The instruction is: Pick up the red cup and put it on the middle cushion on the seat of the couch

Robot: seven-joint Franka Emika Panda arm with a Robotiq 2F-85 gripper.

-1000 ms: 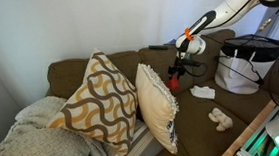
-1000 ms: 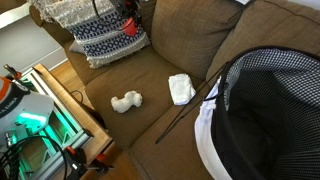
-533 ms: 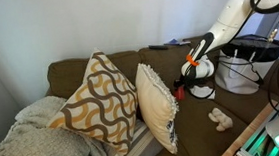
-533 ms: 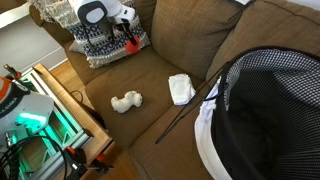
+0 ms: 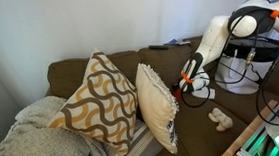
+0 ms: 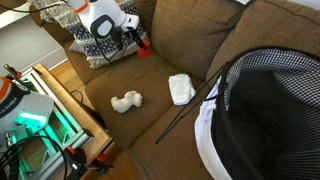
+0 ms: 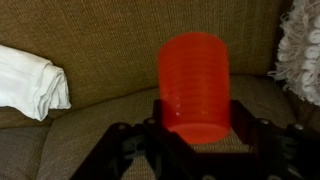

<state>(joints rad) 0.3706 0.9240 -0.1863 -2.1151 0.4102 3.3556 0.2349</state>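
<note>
The cup goes down onto the bare cushion cloth (image 6: pixel 149 63) next for release. That cloth lies below my gripper, between the fringed pillow and the folded white cloth.
The red cup (image 7: pixel 195 85) is held between the jaws of my gripper (image 7: pixel 196 118). In both exterior views the gripper (image 5: pixel 186 80) (image 6: pixel 131 37) holds the cup (image 5: pixel 181 89) (image 6: pixel 141 45) low over the olive-brown couch (image 5: pixel 79 71), next to the cream fringed pillow (image 5: pixel 158 107). The middle cushion (image 6: pixel 150 85) (image 5: pixel 196 126) lies just below and in front of the cup. In the wrist view the cushion's cloth (image 7: pixel 80 150) fills the space beneath the cup.
A folded white cloth (image 6: pixel 181 88) (image 7: pixel 30 80) and a small cream toy (image 6: pixel 125 101) (image 5: pixel 220 117) lie on the middle cushion. A dark stick (image 6: pixel 185 115) lies by a black-and-white basket (image 6: pixel 265 110). A wavy patterned pillow (image 5: pixel 96 101) leans beside the fringed one (image 7: pixel 305 55).
The arm has swung down beside the fringed pillow, carrying the red cup lower toward the seat. The cup stays in the jaws.
</note>
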